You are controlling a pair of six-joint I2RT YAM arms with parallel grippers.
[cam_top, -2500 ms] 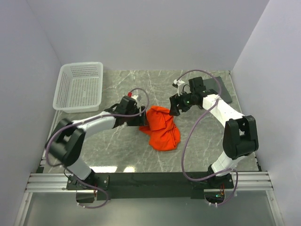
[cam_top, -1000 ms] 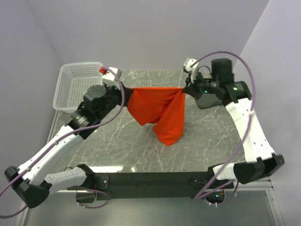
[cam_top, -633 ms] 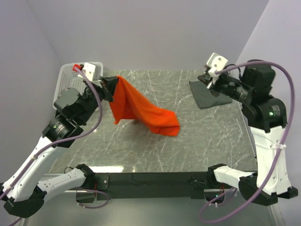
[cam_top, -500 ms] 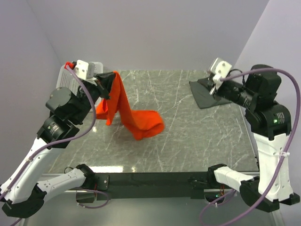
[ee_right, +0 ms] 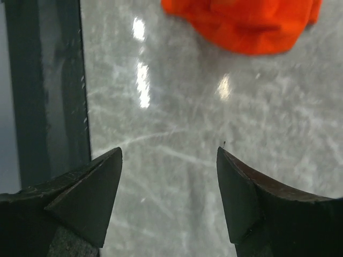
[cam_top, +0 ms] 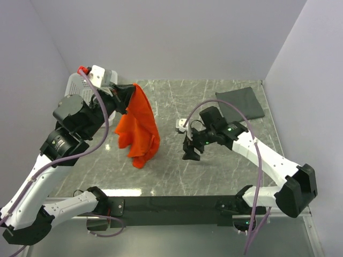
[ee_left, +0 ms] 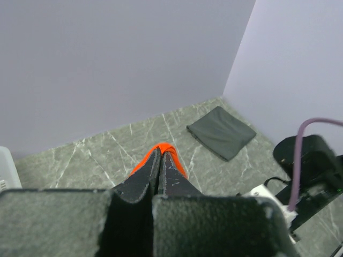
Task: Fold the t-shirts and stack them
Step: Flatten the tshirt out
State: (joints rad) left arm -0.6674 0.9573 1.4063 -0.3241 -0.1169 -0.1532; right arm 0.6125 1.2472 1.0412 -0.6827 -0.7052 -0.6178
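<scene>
My right gripper goes to the left in the top view next, where the orange t-shirt's facing edge [cam_top: 155, 139] hangs, since the gripper's fingers span bare marble.
The bright orange t-shirt [cam_top: 138, 131] hangs bunched from my left gripper [cam_top: 126, 97], which is raised over the table's left side and shut on the shirt's top edge. In the left wrist view a strip of orange cloth [ee_left: 167, 148] pokes out past the tips of the shut left gripper [ee_left: 161, 155]. The dark grey t-shirt [cam_top: 240, 103] lies folded flat at the back right corner, and the grey t-shirt [ee_left: 221, 132] also shows from the left wrist. My right gripper [cam_top: 190, 152] hovers low over the table's middle, open and empty. In its own view the right gripper [ee_right: 169, 155] has bare marble between its fingers and the orange shirt [ee_right: 246, 24] ahead of them.
The white lattice basket [cam_top: 74, 87] stands at the back left, mostly hidden behind my left arm. The black rail [ee_right: 43, 80] of the table's near edge runs well in front of the right gripper. The walls stand close at the back and on both sides.
My right gripper let go of the orange shirt, opened, and swung down from the back right to the table's middle. My left gripper carried the shirt left and up, so it now hangs from that gripper alone.
</scene>
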